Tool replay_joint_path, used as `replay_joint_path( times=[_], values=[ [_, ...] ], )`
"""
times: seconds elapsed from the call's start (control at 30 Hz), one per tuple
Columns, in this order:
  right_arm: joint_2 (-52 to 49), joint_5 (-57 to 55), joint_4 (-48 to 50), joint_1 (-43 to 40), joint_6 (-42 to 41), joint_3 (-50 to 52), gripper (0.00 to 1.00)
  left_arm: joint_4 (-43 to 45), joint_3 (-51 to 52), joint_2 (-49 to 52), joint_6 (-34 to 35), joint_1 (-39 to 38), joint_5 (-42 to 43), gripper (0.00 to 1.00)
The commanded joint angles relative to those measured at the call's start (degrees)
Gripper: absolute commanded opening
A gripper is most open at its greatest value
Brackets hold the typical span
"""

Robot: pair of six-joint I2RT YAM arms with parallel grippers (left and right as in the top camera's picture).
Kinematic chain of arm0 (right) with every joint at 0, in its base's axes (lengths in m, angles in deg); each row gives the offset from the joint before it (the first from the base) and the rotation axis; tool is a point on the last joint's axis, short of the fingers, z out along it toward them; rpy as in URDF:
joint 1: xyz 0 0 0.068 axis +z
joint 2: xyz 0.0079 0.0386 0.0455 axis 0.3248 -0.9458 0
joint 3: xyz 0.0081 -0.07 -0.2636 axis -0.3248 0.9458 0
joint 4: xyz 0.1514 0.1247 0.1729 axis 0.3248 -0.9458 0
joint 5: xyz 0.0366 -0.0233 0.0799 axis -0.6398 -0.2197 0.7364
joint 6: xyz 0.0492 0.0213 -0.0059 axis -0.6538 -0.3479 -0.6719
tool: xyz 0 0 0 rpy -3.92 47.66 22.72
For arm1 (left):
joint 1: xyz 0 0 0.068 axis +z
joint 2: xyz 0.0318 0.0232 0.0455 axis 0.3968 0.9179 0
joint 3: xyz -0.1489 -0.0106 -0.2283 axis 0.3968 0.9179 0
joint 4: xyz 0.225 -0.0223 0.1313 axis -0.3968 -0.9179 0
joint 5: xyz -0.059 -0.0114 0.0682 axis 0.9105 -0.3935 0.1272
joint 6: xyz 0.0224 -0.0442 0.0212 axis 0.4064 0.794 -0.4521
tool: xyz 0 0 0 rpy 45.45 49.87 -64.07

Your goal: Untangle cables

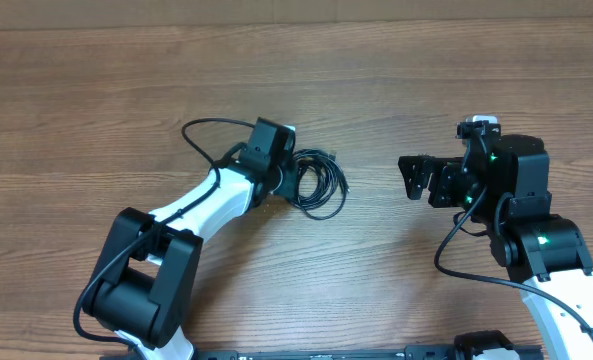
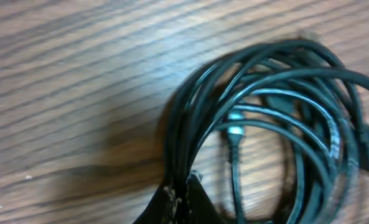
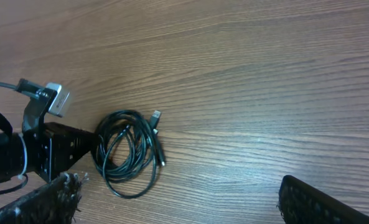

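Note:
The tabletop beside the coil is below my left gripper's fingers. My left gripper should lift the cords next, then let them go while it is still high above the table.
The cables [image 1: 319, 185] are a small coiled bundle of thin black cords on the wooden table, just right of my left gripper [image 1: 288, 181]. In the left wrist view the coil [image 2: 277, 118] fills the right half. My left gripper [image 2: 183, 194] is shut on the strands at the coil's left edge. In the right wrist view the bundle [image 3: 127, 149] lies flat with a plug end [image 3: 156, 116] sticking out at its upper right. My right gripper [image 1: 416, 178] is open and empty, well to the right of the bundle, with its fingers spread wide [image 3: 184, 205].
The left arm's own thicker black cable [image 1: 208, 128] loops over the table behind the arm. The right arm's cable [image 1: 454, 255] hangs in front of its base. Bare wooden tabletop [image 1: 376, 90] lies between and behind the arms.

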Motion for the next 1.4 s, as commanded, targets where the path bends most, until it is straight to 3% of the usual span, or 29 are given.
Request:
replay_joint_path(
  times=[0.0,0.2,0.37,0.47,0.63,0.7,0.8,0.9,0.97,1.03,1.1,1.17,1.27,1.3,1.33,1.37],
  values=[
    [0.1,1.5,0.5,-0.2,0.2,-1.6,1.0,-2.3,-5.4,-4.5,0.6,0.0,6.9,0.04],
    [-2.4,2.8,1.9,0.1,0.2,-1.6,1.0,-14.0,-13.4,-13.1,2.8,0.2,17.1,0.04],
    [-6.1,7.0,1.9,0.1,0.2,-1.6,1.0,-13.8,-13.6,-18.2,3.6,0.6,24.0,0.04],
    [-8.3,7.6,1.8,0.1,0.2,-1.6,1.0,-9.7,-13.6,-21.6,3.8,2.5,28.4,0.04],
    [-9.4,3.9,2.0,0.0,0.2,-1.6,1.0,-1.0,-14.3,-27.5,6.2,7.0,27.4,0.04],
    [-9.4,2.1,1.9,0.0,0.2,-1.6,1.0,1.8,-14.3,-30.0,8.8,9.1,21.9,0.04],
    [-9.4,1.6,1.9,0.0,0.2,-1.6,1.0,6.6,-14.3,-32.5,18.4,11.2,14.5,0.04],
    [-9.4,1.6,1.9,0.0,0.2,-1.6,1.0,12.9,-14.3,-32.9,24.3,10.9,21.0,0.04],
    [-9.4,1.5,2.0,0.0,0.2,-1.6,1.0,14.5,-14.3,-32.1,24.0,9.2,27.6,0.04],
    [-9.4,1.1,1.9,0.0,0.2,-1.6,1.0,12.3,-14.3,-30.9,19.1,7.3,32.1,0.04],
    [-9.4,1.1,1.9,0.0,0.2,-1.6,1.0,4.5,-14.3,-29.5,11.4,6.2,32.0,0.06],
    [-9.4,1.1,1.9,0.0,0.2,-1.6,1.0,-6.5,-14.3,-27.8,5.4,5.7,24.9,0.1],
    [-9.4,0.9,1.8,0.0,0.2,-1.6,1.0,-20.5,-14.3,-25.3,4.5,6.4,5.6,0.04],
    [-9.4,0.5,1.7,0.0,0.2,-1.6,1.0,-23.0,-14.3,-24.6,4.7,7.0,0.2,0.08],
    [-9.4,-0.3,1.6,0.0,0.2,-1.6,1.0,-24.3,-14.3,-24.2,4.7,7.6,-3.0,0.34],
    [-9.4,-0.8,1.5,0.0,0.2,-1.6,1.0,-24.6,-14.3,-24.1,4.5,8.1,-4.5,0.52]
  ],
)
